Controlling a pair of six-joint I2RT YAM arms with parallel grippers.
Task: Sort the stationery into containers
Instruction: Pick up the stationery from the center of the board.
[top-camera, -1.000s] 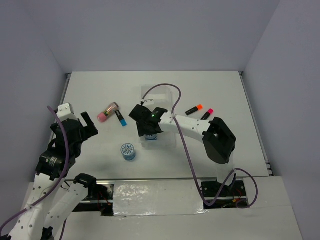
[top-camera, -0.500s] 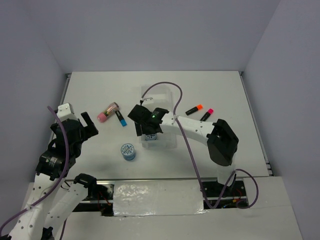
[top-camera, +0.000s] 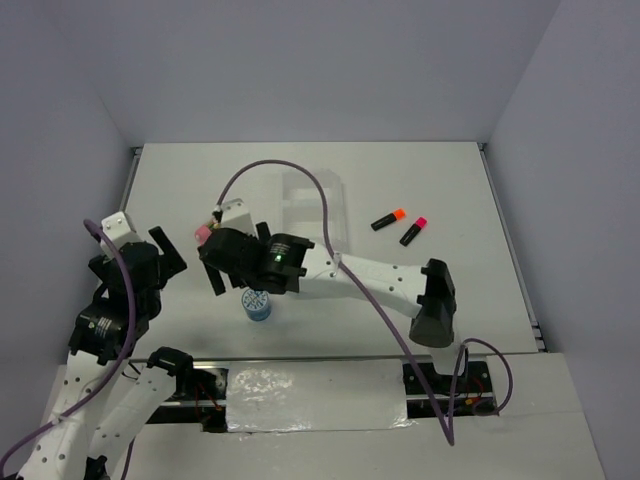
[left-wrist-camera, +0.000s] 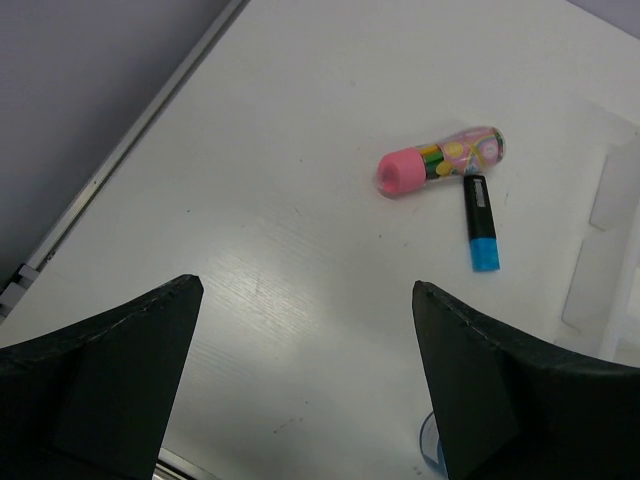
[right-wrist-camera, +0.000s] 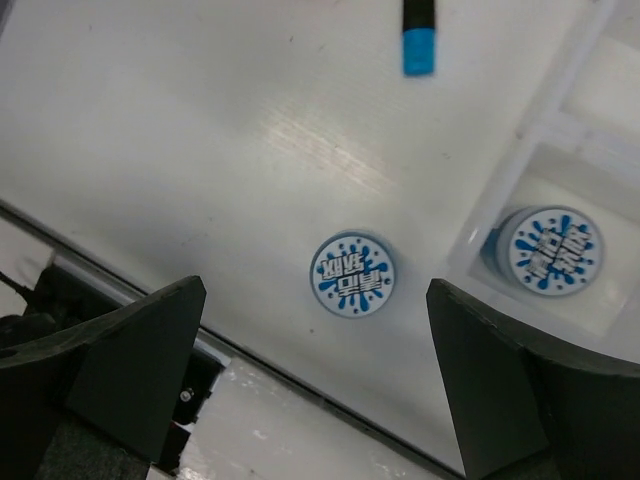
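The loose blue-and-white tub (top-camera: 257, 303) is nearer the tray-side finger. My right gripper needs to go down slightly toward the tray (top-camera: 312, 195) first to get around it.
My right gripper (top-camera: 213, 268) is open and empty, hovering over the table left of the clear tray (top-camera: 312, 195). In the right wrist view the gripper (right-wrist-camera: 315, 293) frames one blue-and-white tub standing on the table. The other tub (right-wrist-camera: 545, 250) sits in the tray's nearest compartment (right-wrist-camera: 497, 205). The loose tub (top-camera: 257, 303) also shows in the top view. The pink tube (left-wrist-camera: 437, 162) and the blue-capped marker (left-wrist-camera: 479, 220) lie together left of the tray. The orange-capped marker (top-camera: 388, 219) and pink-capped marker (top-camera: 413, 231) lie right of it. My left gripper (top-camera: 168, 252) is open and empty (left-wrist-camera: 305, 290).
The right arm's forearm (top-camera: 370, 272) crosses over the near end of the tray and hides it in the top view. The table's left rail (left-wrist-camera: 120, 150) and the near edge (right-wrist-camera: 150, 300) are close. Purple cables loop over the tray.
My right gripper has moved left from over the tray's near compartment, leaving a tub there, to above the loose tub. My left gripper has shifted slightly left.
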